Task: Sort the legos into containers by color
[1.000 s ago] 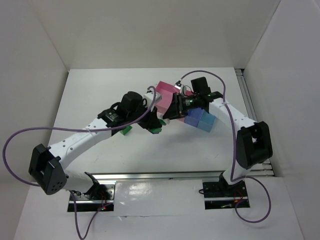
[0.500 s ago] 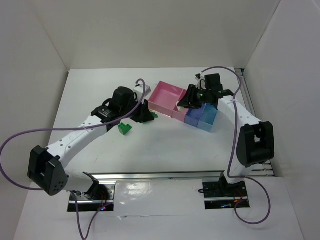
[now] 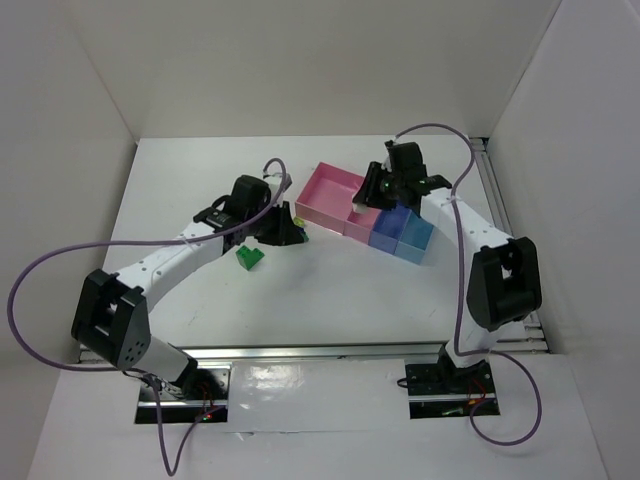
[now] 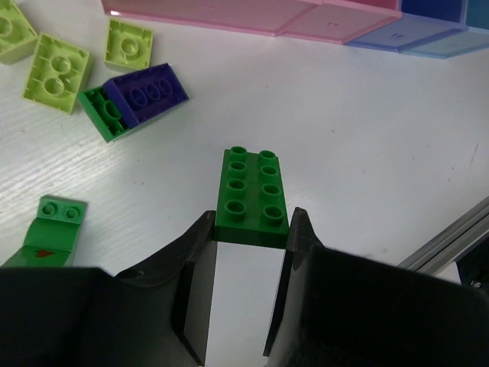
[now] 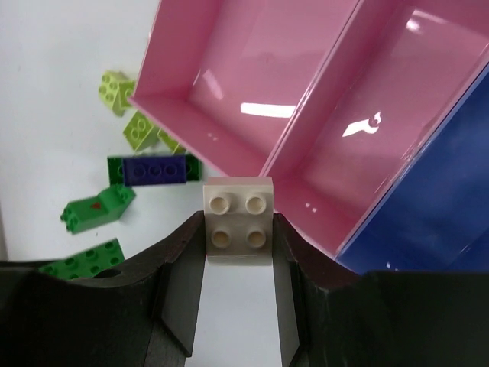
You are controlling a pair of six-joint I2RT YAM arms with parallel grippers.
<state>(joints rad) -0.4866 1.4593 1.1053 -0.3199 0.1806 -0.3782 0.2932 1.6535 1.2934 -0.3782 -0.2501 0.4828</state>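
Observation:
The white lego is still hanging by the near rim of the containers, so I should next move it outward over the smaller pink section (image 3: 367, 215) (image 5: 365, 126) with my right gripper and open the gripper there.
My left gripper (image 4: 252, 223) is shut on a dark green two-by-four lego (image 4: 252, 191), held by its near end well above the table; in the top view this gripper (image 3: 286, 228) is left of the containers. My right gripper (image 5: 238, 229) is shut on a white two-by-two lego (image 5: 238, 218) at the near rim of the large pink container (image 5: 260, 69); in the top view this gripper (image 3: 368, 193) is over the pink container (image 3: 330, 185). A smaller pink compartment (image 5: 382, 130) and a blue container (image 5: 443, 199) lie to its right.
Loose legos lie left of the trays: yellow-green ones (image 4: 50, 73), a dark blue brick on a green one (image 4: 145, 92) and a green sloped one (image 4: 53, 229). Another green lego (image 3: 249, 258) lies nearer the front. Periwinkle (image 3: 388, 228) and light-blue (image 3: 413, 240) trays end the row.
Both grippers have left the spot in front of the trays where they were close together. The left one drew back to the left; the right one moved back over the pink container.

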